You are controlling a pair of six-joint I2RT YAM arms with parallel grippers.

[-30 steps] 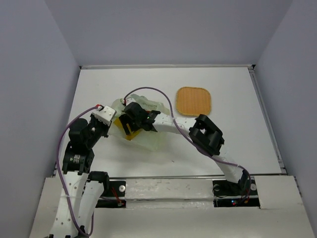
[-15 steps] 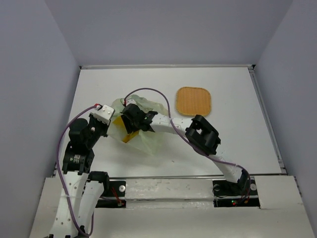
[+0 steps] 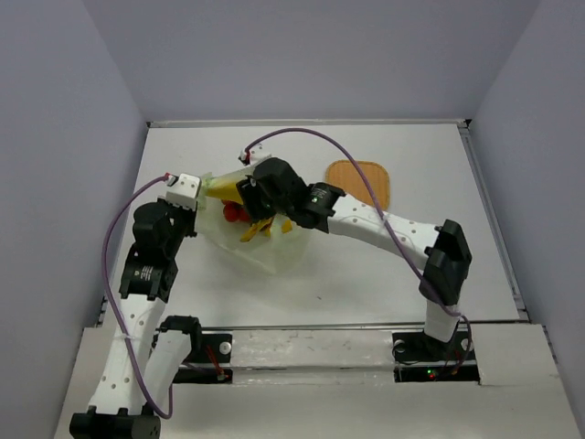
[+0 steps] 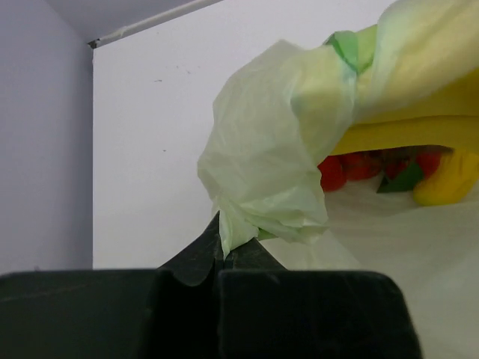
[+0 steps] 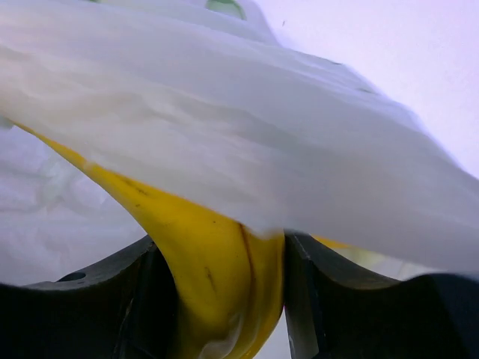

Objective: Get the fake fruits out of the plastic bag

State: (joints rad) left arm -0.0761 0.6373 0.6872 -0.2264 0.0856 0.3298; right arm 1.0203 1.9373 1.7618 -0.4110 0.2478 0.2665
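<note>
The right gripper moves up from the plastic bag (image 3: pixel 267 249) next, then to the right in the top view and down. It frees the banana on the woven mat (image 3: pixel 353 181), which lies empty.
The pale yellow-green plastic bag (image 3: pixel 267 249) lies mid-table, its near-left edge lifted. My left gripper (image 3: pixel 201 183) is shut on a bunched fold of that bag (image 4: pixel 266 164), pinched at the fingertips (image 4: pixel 224 250). My right gripper (image 3: pixel 247 194) reaches into the bag's mouth and is shut on a yellow banana (image 3: pixel 222 189), which fills the gap between its fingers (image 5: pixel 221 288) under the bag's film (image 5: pixel 262 149). Below the banana show a red ball cluster (image 3: pixel 234 213) and more yellow pieces (image 3: pixel 253 230). The left wrist view shows the banana (image 4: pixel 419 123), the red balls (image 4: pixel 359 166) and a yellow-orange oval piece (image 4: pixel 449 179).
An orange woven mat (image 3: pixel 370 178) lies at the back right, partly covered by my right arm (image 3: pixel 384 224). White walls border the table (image 3: pixel 439 265) on the left, right and far sides, and both arm bases stand at the near edge.
My right gripper has shut on the banana and drawn it up and toward the far side. The left gripper has raised the bag edge. The red cluster and yellow pieces now show.
</note>
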